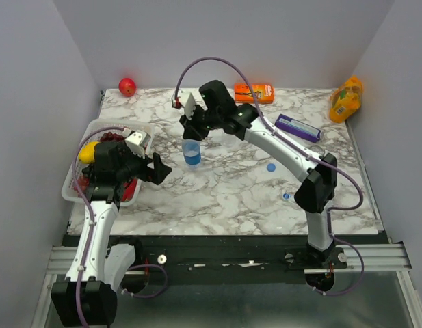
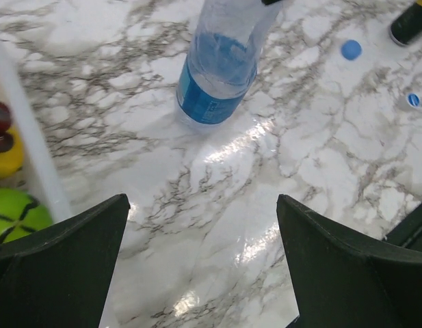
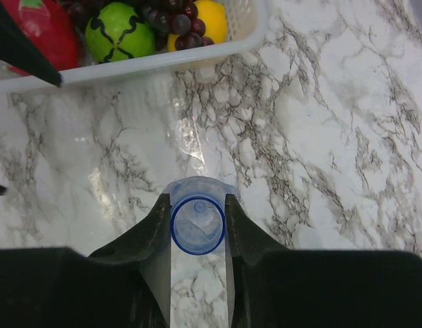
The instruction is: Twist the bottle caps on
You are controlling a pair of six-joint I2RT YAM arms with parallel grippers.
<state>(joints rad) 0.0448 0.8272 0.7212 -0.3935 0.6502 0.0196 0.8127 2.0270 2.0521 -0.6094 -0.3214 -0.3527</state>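
Note:
Next, my left gripper moves to the right in the top view, fingers open, onto the clear bottle's blue-labelled body (image 1: 192, 154) (image 2: 212, 94), since my right gripper occupies the bottle's neck above.
A clear bottle (image 1: 191, 152) with a blue label stands upright on the marble table (image 1: 224, 198), left of centre. My right gripper (image 1: 195, 130) reaches down over it. In the right wrist view its two fingers press both sides of the open, blue-rimmed neck of the bottle (image 3: 198, 224), so the right gripper (image 3: 198, 205) is shut on it. Two small blue caps (image 1: 271, 167) (image 1: 286, 197) lie loose on the table to the right. My left gripper (image 1: 159, 169) hovers left of the bottle (image 2: 221, 68), wide open and empty (image 2: 202, 199). Both caps (image 2: 351, 48) (image 2: 414, 100) also show there.
A white basket (image 1: 143, 127) holding fruit sits at the left edge, right behind the left gripper; its rim (image 3: 163, 58) also shows in the right wrist view. At the back stand a red apple (image 1: 127, 86), an orange packet (image 1: 254, 92), a purple box (image 1: 297, 127) and an orange bag (image 1: 346, 99).

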